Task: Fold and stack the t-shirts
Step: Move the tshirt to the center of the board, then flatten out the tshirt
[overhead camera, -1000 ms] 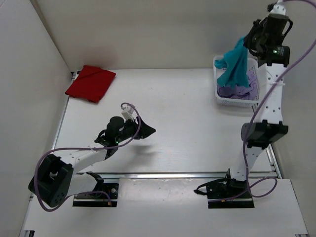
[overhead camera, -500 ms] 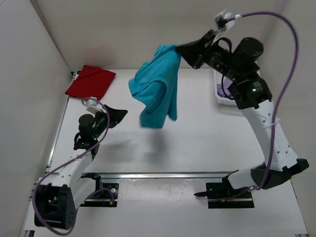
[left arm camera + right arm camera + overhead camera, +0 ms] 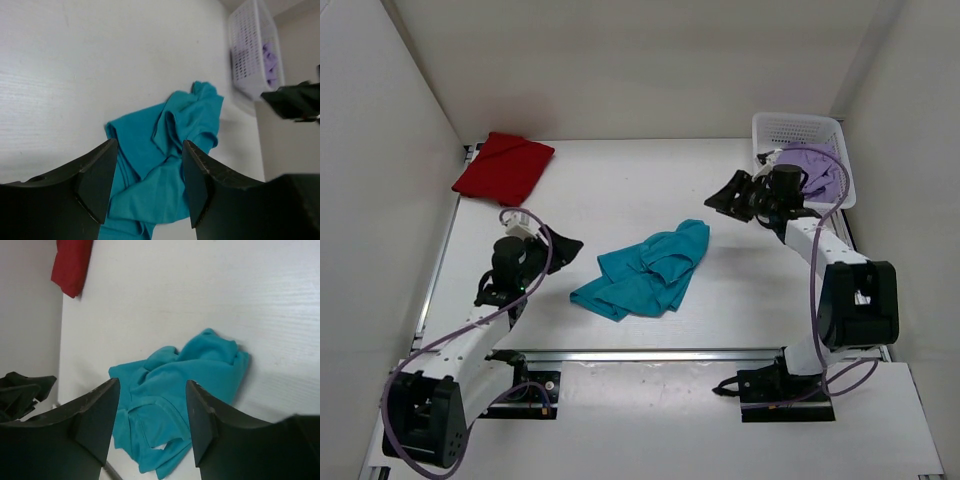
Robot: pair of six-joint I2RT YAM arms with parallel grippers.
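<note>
The teal t-shirt's closest corner sticks out below my left gripper and nearer my base, so my left gripper should move down and back onto that corner next.
A crumpled teal t-shirt lies in a heap mid-table, also in the left wrist view and the right wrist view. A folded red t-shirt rests at the far left corner, its edge showing as the red t-shirt. The lilac t-shirt sits in the white basket. My left gripper stands open left of the teal heap, holding nothing. My right gripper is open just beyond the heap's far right end, empty.
White walls close in the table on the left, back and right. The basket stands at the far right corner. A metal rail runs along the near table edge.
My right gripper swung the teal t-shirt from above the basket to mid-table, let go of it and opened. The shirt now lies in a heap. My left arm swung left.
</note>
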